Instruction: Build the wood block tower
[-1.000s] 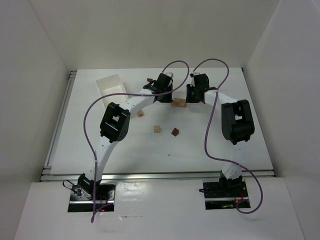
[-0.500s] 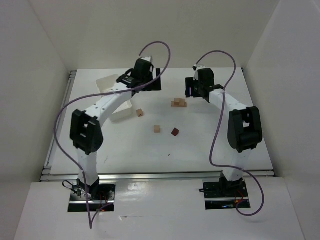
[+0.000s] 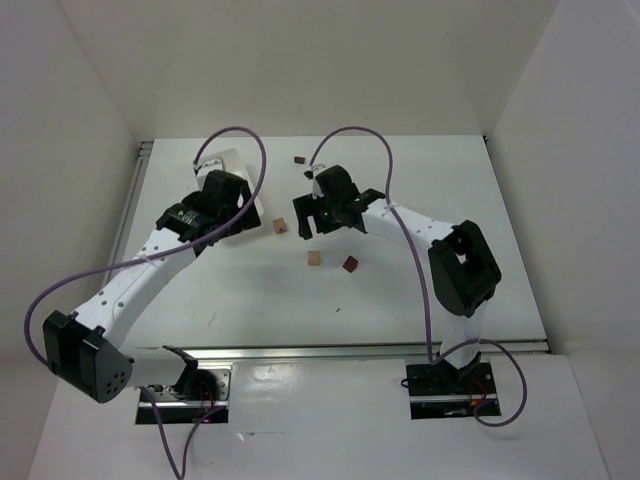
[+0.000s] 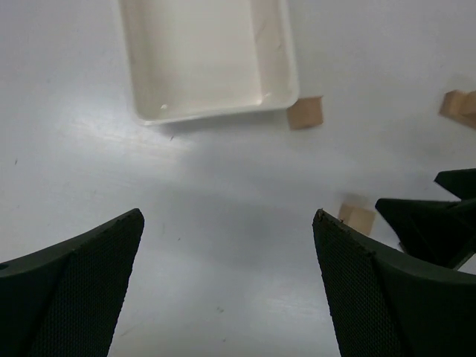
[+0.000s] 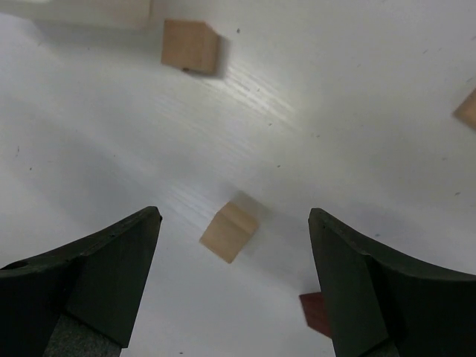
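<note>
The right gripper lowers its open fingers back over the mid-table tan cube point(image 3: 314, 258) point(image 5: 228, 232) next, turning to match its sides, since the cube lies crooked below and slightly back.
Loose wood blocks lie on the white table: a tan cube point(image 3: 281, 226) by the tray's corner, a tan cube point(image 3: 314, 258) mid-table, a maroon block point(image 3: 350, 264) beside it, and a maroon piece point(image 3: 299, 159) at the back. My right gripper point(image 3: 308, 222) hangs open over the middle. In its wrist view the right gripper point(image 5: 234, 214) has a tan cube point(image 5: 229, 232) lying on the table between its fingers, untouched. My left gripper point(image 3: 240, 222) is open near the tray, and the wrist view shows the left gripper point(image 4: 227, 216) over bare table. The wood block tower is hidden under the right arm.
A white rectangular tray point(image 3: 222, 160) sits at the back left, seen again as the tray point(image 4: 291, 82) with a tan cube point(image 4: 306, 113) at its corner. Another tan cube point(image 4: 357, 217) lies by my left gripper's right finger. White walls enclose the table on three sides.
Both arms left the block cluster at the back centre. The left swung back to the left by the tray and opened. The right swept left over the table's middle and opened.
</note>
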